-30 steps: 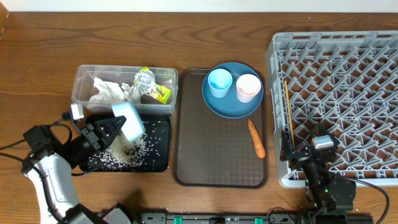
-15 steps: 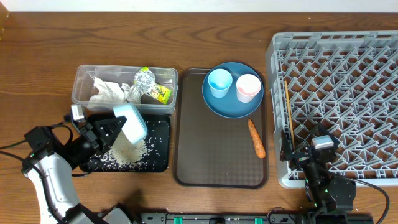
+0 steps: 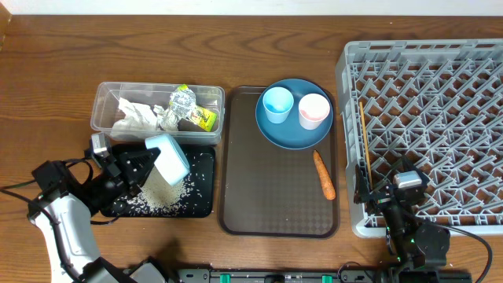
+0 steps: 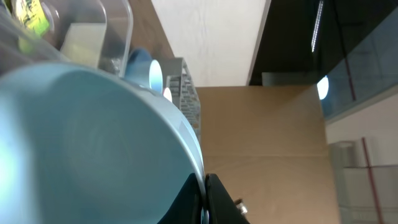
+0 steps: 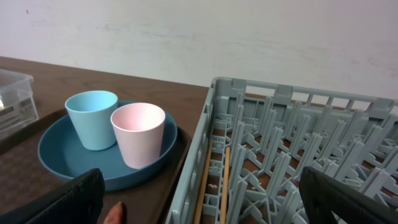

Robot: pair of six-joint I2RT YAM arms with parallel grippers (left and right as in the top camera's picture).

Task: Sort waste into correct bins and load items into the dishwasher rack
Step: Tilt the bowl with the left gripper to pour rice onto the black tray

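Note:
The serving tray's empty area is to the right of my left gripper in the overhead view, so I will swing there, level the bowl (image 3: 167,156), lower and release it.
My left gripper (image 3: 148,163) is shut on the rim of the whitish pale-blue bowl (image 3: 167,156), holding it tipped on edge over the black tray (image 3: 203,161). Loose rice (image 3: 163,196) lies piled in that tray below it. In the left wrist view the bowl (image 4: 93,137) fills the lower left of the frame, its rim pinched between the fingers (image 4: 214,199). The clear tub (image 3: 100,106) holds napkins (image 3: 137,116), foil (image 3: 182,100) and the wrapper (image 3: 204,118). The dark blue plate (image 3: 295,135) carries the light blue cup (image 3: 277,104) and pink cup (image 3: 313,110). The carrot (image 3: 324,174) lies beside it. My right gripper (image 3: 377,194) stands open, empty, at the rack's (image 3: 440,118) front left corner.
The plate and carrot rest on a flat brown serving tray (image 3: 267,196) between the bins and the rack. Two wooden chopsticks (image 5: 211,180) lie along the rack's left edge. The right wrist view shows both cups (image 5: 138,134) on the plate (image 5: 62,158).
The left gripper and bowl have shifted slightly right and toward the front over the black tray. The rice under the bowl is gathered into a denser pile. The right arm has not moved.

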